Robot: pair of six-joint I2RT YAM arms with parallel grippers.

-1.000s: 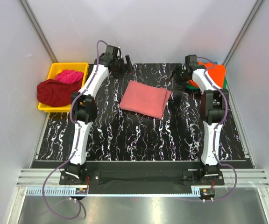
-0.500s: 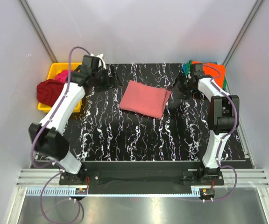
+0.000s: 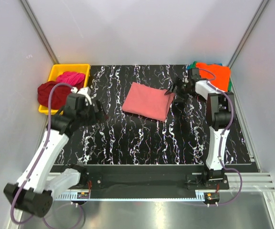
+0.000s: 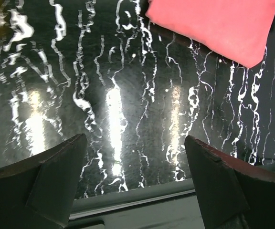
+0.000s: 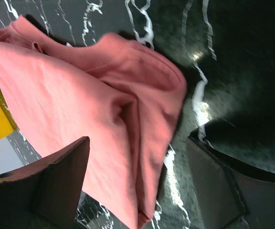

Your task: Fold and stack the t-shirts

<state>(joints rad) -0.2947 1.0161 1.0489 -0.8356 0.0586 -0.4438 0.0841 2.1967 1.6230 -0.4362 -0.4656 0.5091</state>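
Note:
My right gripper should lower its open fingers a little around the shirt's folded edge [image 3: 170, 98] [image 5: 144, 143] and close there, because the shirt's edge is just below the gripper, between those fingers.
A folded pink shirt [image 3: 147, 101] lies flat on the black marbled table [image 3: 142, 138], a little behind its middle. My right gripper [image 3: 172, 91] is open at the shirt's right edge. In the right wrist view its jaws [image 5: 137, 181] straddle the folded edge of the shirt [image 5: 80, 105] without closing on it. My left gripper [image 3: 99, 114] is open and empty over bare table to the left of the shirt. The left wrist view shows the gripper [image 4: 135, 176] open, with the shirt [image 4: 214, 24] far ahead.
A yellow bin [image 3: 56, 71] at the back left holds a maroon shirt [image 3: 51, 93] and a magenta shirt [image 3: 70, 77]. A stack of folded shirts with an orange one on top [image 3: 215, 74] sits at the back right corner. White walls surround the table.
My left arm has swung back from the far edge, toward the near left of the table. My right gripper has moved only slightly, from close by to the pink shirt's right edge.

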